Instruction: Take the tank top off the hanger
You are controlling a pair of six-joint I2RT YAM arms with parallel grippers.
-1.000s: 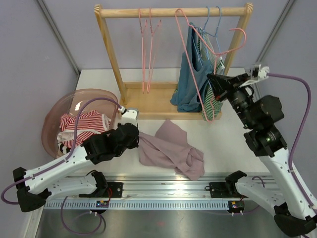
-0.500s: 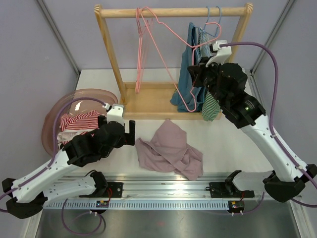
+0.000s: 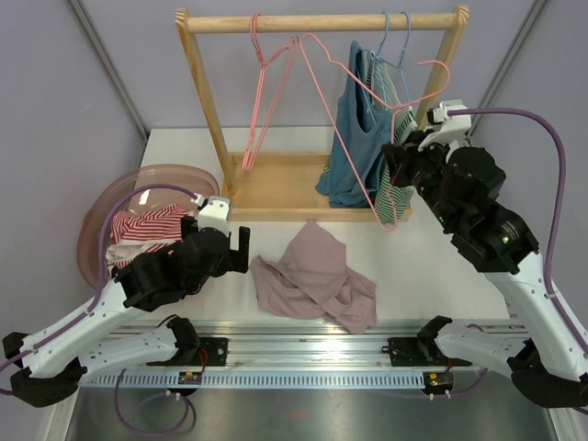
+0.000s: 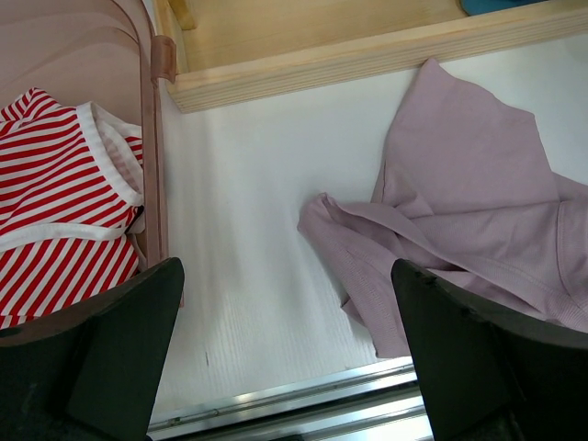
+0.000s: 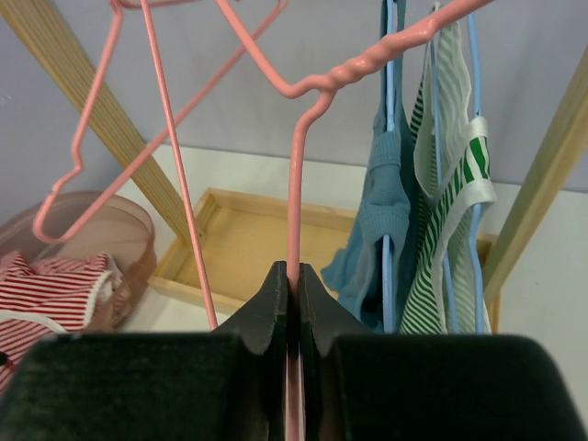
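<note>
The hanger is bare, so the right gripper will next move outward and to the left in the top view and let go of the hanger on the rack bar's empty middle point(image 3: 317, 24).
The mauve tank top point(image 3: 317, 280) lies crumpled on the white table, free of any hanger; it also fills the right of the left wrist view as the tank top point(image 4: 469, 211). My left gripper point(image 3: 243, 246) stands wide open just left of it, and nothing is between the jaws of this left gripper point(image 4: 289, 367). A bare pink wire hanger point(image 5: 294, 193) is held tilted in the air in front of the rack, with my right gripper point(image 5: 294, 280) shut on its wire. From above, the right gripper point(image 3: 392, 176) sits beside the hanging clothes.
A wooden rack point(image 3: 322, 22) stands at the back with two more pink hangers point(image 3: 260, 92), a teal top point(image 3: 354, 138) and a green striped top point(image 5: 450, 230) on blue hangers. A pink bowl point(image 3: 101, 216) at the left holds a red striped garment point(image 3: 152, 230).
My left gripper opened, let go of the tank top's edge and drew back left. The right arm swung the pink hanger left, then back toward the right.
</note>
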